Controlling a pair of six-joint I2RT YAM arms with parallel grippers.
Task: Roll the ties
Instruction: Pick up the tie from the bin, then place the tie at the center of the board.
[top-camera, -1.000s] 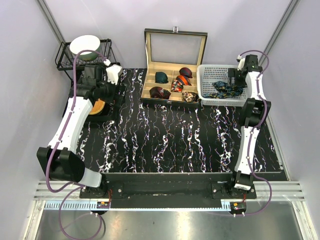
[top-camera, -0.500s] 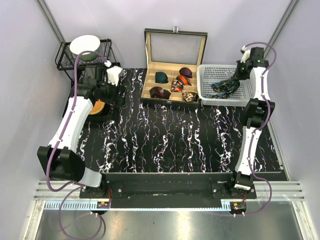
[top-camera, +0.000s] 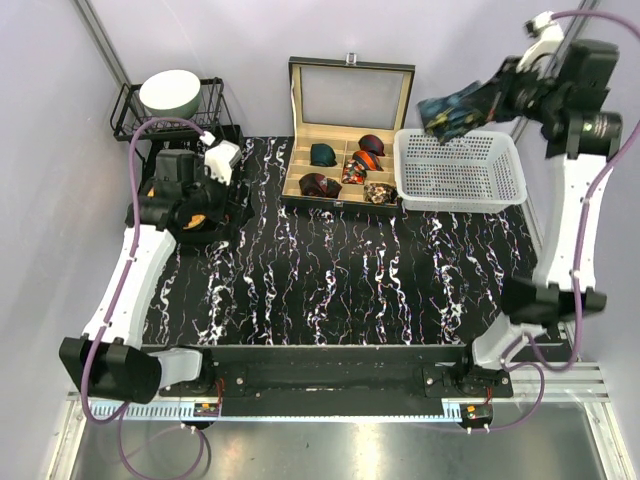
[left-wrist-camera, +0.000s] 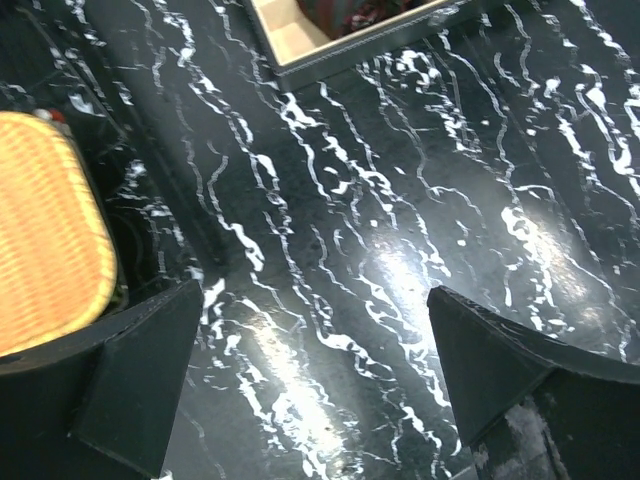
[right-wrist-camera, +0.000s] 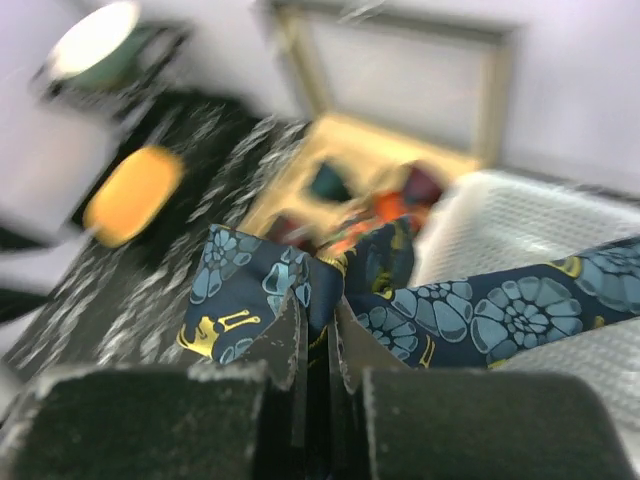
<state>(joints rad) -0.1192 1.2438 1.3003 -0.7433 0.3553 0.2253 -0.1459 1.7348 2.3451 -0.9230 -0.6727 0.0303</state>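
Note:
My right gripper needs to move back and down to let go of the tie (top-camera: 458, 108) on the bare marble before the basket, because that part of the marble is below and back from it.
A dark navy tie (top-camera: 458, 108) with a teal and gold pattern hangs in the air above the white basket (top-camera: 460, 200), bunched up, with my right gripper (top-camera: 497, 97) shut on it. In the right wrist view the cloth (right-wrist-camera: 480, 315) spreads to both sides of the right gripper (right-wrist-camera: 318, 305), pinched between its fingers. Coiled ties lie in the open box: a green one (top-camera: 322, 154), a maroon one (top-camera: 372, 143) and a red-orange one (top-camera: 368, 160). My left gripper (top-camera: 225, 160) stands open at the table's back left, and the left wrist view shows only marble between its fingers (left-wrist-camera: 140, 370).
The box's lid (top-camera: 350, 95) stands upright at the back. A wire rack holding a pale bowl (top-camera: 172, 92) sits at the back left. A yellow wicker object (left-wrist-camera: 45, 230) lies in a black tray beside the left gripper. The tabletop (top-camera: 330, 280) is black marble.
My right gripper shut on the navy tie in the basket, then rose high and back with it. The left arm shifted slightly and stayed open.

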